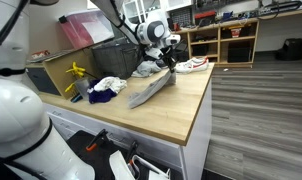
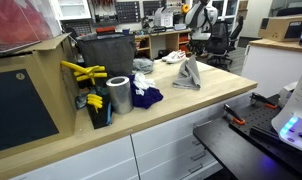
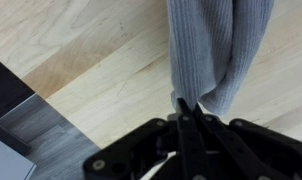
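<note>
My gripper shifts toward the counter edge beside it by the floor next and releases the cloth, whose lower end already rests on the counter.
My gripper (image 3: 188, 105) is shut on a grey knitted cloth (image 3: 213, 50) and holds one end of it up above the wooden counter. In both exterior views the grey cloth (image 1: 151, 90) (image 2: 187, 74) hangs from the gripper (image 1: 171, 62) (image 2: 192, 56) with its lower end resting on the counter top (image 1: 166, 115). A white and red shoe (image 1: 194, 64) lies at the far end of the counter, just beyond the gripper.
A dark blue and white cloth heap (image 1: 106, 88) (image 2: 143, 95) lies on the counter. A metal can (image 2: 118, 95) and yellow tools (image 2: 83, 72) stand near a dark bin (image 2: 103, 55). Another cloth heap (image 1: 146, 68) lies behind the gripper. The counter edge drops to a wood floor (image 1: 261, 120).
</note>
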Available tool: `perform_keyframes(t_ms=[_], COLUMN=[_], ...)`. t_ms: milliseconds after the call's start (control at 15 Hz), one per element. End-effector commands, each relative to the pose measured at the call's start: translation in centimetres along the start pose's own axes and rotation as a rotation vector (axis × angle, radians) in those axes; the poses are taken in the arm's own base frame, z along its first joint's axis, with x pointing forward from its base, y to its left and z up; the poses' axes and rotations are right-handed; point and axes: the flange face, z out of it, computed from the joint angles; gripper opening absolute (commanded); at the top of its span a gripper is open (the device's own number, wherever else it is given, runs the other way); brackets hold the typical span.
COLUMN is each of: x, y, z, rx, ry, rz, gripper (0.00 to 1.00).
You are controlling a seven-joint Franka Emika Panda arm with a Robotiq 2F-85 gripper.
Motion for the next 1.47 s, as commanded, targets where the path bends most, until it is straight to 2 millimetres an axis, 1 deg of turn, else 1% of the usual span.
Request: perform_keyframes(t_ms=[0,200,333,533,867,933,1000,1133,1200,1400], x=[-0.7,-0.6,-0.7,-1.3,-2.8,-3.0,-3.3,-3.8,-3.9,-4.3], y=[0.5,0.4,0.5,1.3,3.8,4.2,4.5,4.6,4.6,3.8], z=[-3.6,-5.3,-5.7,-5.0,-2.7,-2.3,-2.1,-2.0,-2.1,-2.4], rx=[0.008,0.008,-0.004,-0.042,-0.109,-0.115,-0.114,-0.107,-0.105,-0.074], ry=[0.024,0.054,0.071,0.088,0.121,0.129,0.137,0.158,0.166,0.178], rz=[-0.034,-0.054,-0.073,-0.119,-0.201,-0.208,-0.219,-0.232,-0.238,-0.234], gripper=[0.01,0.01,0.01,0.01,0.01,0.11,0.29,0.43,0.52,0.73])
